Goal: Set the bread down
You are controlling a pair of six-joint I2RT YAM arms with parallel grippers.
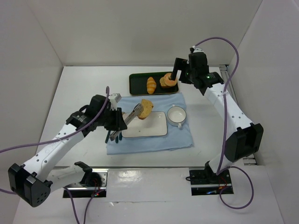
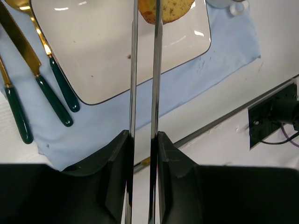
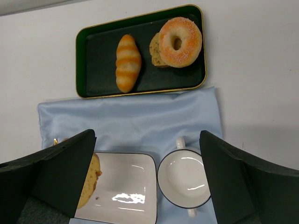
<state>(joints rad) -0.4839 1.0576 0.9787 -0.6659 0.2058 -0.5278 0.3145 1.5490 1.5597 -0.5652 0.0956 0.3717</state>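
Note:
My left gripper should first move down and back, to get the bread (image 1: 146, 108) onto the middle of the plate.
My left gripper (image 1: 117, 122) (image 2: 142, 136) is shut on the handles of metal tongs (image 1: 132, 115) (image 2: 133, 70). The tong tips pinch the bread (image 1: 146, 108) (image 2: 169, 10), a tan speckled slice with a brown crust. It hangs over the middle of the far edge of the white rectangular plate (image 1: 156, 129) (image 2: 93, 60). In the right wrist view the bread (image 3: 89, 184) shows partly behind the left finger, above the plate (image 3: 133, 184). My right gripper (image 1: 174, 74) (image 3: 147, 179) is open and empty, high over the dark tray.
A dark green tray (image 1: 138, 84) (image 3: 98, 51) at the back holds a croissant (image 1: 151, 85) (image 3: 127, 62) and a doughnut (image 1: 168, 82) (image 3: 181, 41) lying on another slice. A white cup (image 1: 177, 115) (image 3: 183, 177) stands right of the plate on a blue cloth (image 1: 182, 137). Green-handled cutlery (image 1: 114, 135) (image 2: 51, 100) lies left of the plate.

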